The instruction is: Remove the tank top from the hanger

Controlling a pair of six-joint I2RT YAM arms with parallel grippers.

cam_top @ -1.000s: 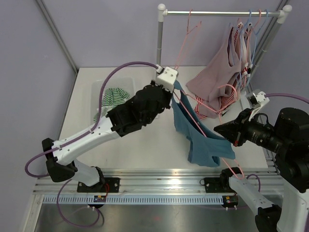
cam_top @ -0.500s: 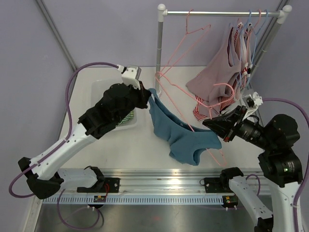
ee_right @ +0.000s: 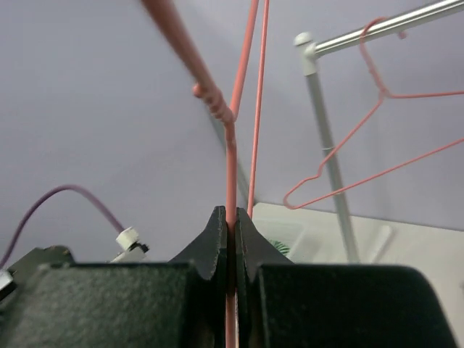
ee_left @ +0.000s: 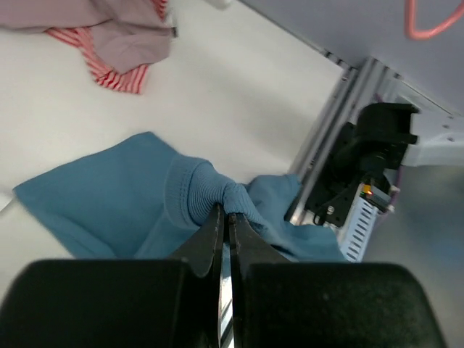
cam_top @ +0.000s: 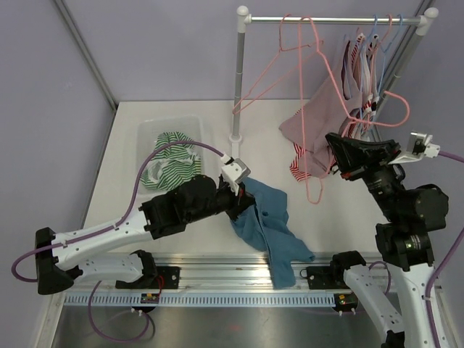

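Note:
The bare pink hanger (cam_top: 304, 109) will go onto the rack's bar (cam_top: 326, 20): my right gripper will move outward, hook it there and let it go. That bar is outward of my gripper.
The blue tank top (cam_top: 270, 223) lies crumpled on the table near the front, one end drooping over the front rail. My left gripper (cam_top: 245, 196) is low over the table, shut on a bunched fold of it. The left wrist view shows that ribbed blue fold (ee_left: 210, 190) pinched at the tips of the left gripper (ee_left: 226, 212). The bare pink hanger (cam_top: 304, 109) stands raised beside the rack with no cloth on it. My right gripper (cam_top: 336, 156) is shut on its wire. In the right wrist view the hanger wire (ee_right: 230, 163) runs straight up out of the right gripper (ee_right: 230, 214).
A clear bin (cam_top: 148, 134) at back left holds a green striped garment (cam_top: 172, 154). The rack's rail (cam_top: 333, 19) and post (cam_top: 238, 80) carry another pink hanger (cam_top: 267, 81) and several hung garments (cam_top: 326, 116). A metal rail (cam_top: 217, 262) runs along the table's front edge.
The left arm dropped toward the front of the table, pulling the tank top off the hanger. The right arm swung the now bare hanger up and back toward the rack.

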